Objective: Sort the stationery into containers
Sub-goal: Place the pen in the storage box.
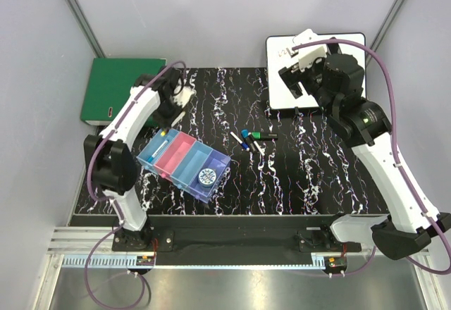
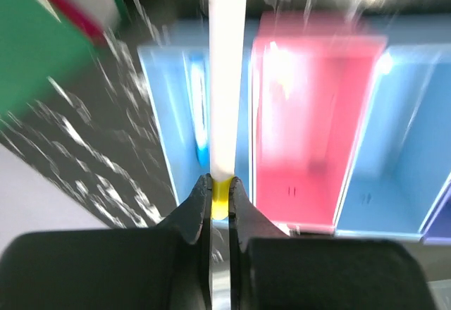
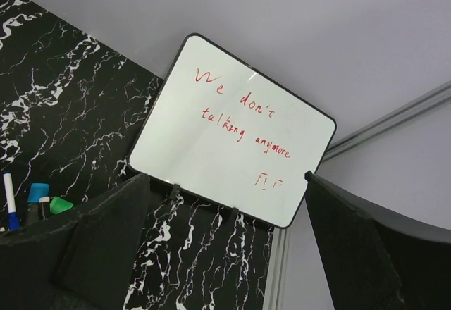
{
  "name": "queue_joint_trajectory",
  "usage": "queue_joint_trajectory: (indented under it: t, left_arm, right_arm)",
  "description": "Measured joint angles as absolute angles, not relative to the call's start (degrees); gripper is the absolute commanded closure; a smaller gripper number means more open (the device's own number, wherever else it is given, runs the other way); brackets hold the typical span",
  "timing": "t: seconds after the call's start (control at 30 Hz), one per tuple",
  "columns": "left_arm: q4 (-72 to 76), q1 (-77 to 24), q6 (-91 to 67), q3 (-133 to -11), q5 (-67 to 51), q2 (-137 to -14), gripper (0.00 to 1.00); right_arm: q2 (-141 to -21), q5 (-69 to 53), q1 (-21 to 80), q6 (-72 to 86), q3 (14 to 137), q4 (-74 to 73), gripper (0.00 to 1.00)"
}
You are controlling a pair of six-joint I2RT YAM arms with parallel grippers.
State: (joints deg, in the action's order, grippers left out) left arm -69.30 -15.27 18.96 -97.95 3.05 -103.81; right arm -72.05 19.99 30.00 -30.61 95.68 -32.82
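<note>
My left gripper moves back and down beside the pen next, since a white and blue pen [image 1: 162,143] already lies in the first light blue bin.
My left gripper [image 1: 176,107] is shut on a white marker with yellow ends [image 2: 227,77], held above the far end of the row of bins [image 1: 184,163]. Under it lie the first light blue bin [image 2: 176,113] and the pink bin [image 2: 310,113]. A white and blue pen [image 1: 162,143] lies in the first light blue bin. The round blue-and-white tin [image 1: 206,177] sits in the purple-blue bin. Several markers [image 1: 250,139] lie on the table's middle; they also show in the right wrist view [image 3: 39,194]. My right gripper [image 1: 299,77] is open and empty over the whiteboard [image 3: 232,134].
A large green binder [image 1: 116,88] lies at the back left, beside the left arm. The whiteboard [image 1: 317,67] with red writing lies at the back right. Grey walls close the table on three sides.
</note>
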Motion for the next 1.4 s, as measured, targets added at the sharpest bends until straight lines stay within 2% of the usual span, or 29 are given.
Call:
queue_joint_trajectory:
  t: [0.17,0.37,0.8,1.2,1.4]
  left_arm:
    - [-68.27,-12.56,17.54,-84.82,5.06,-97.38,1.0]
    - [-65.56,-11.38,16.12,-77.06,5.43,-93.67,1.0]
    - [-58.15,-11.16,15.38,-72.58,6.42,-96.07,1.0]
    - [-55.81,-11.09,15.07,-72.62,6.85,-98.83,0.73]
    - [-55.96,-11.05,15.05,-73.63,6.83,-98.83,0.7]
  right_arm:
    - [-70.74,19.97,30.0,-30.74,95.68,-32.82,0.02]
    - [-69.89,19.94,30.0,-30.74,95.68,-32.82,0.02]
    - [-69.56,19.25,30.0,-30.61,95.33,-32.91,0.02]
    - [-68.38,12.69,29.98,-26.92,89.71,-37.52,0.01]
    - [-69.6,6.42,29.98,-23.4,85.56,-41.45,0.01]
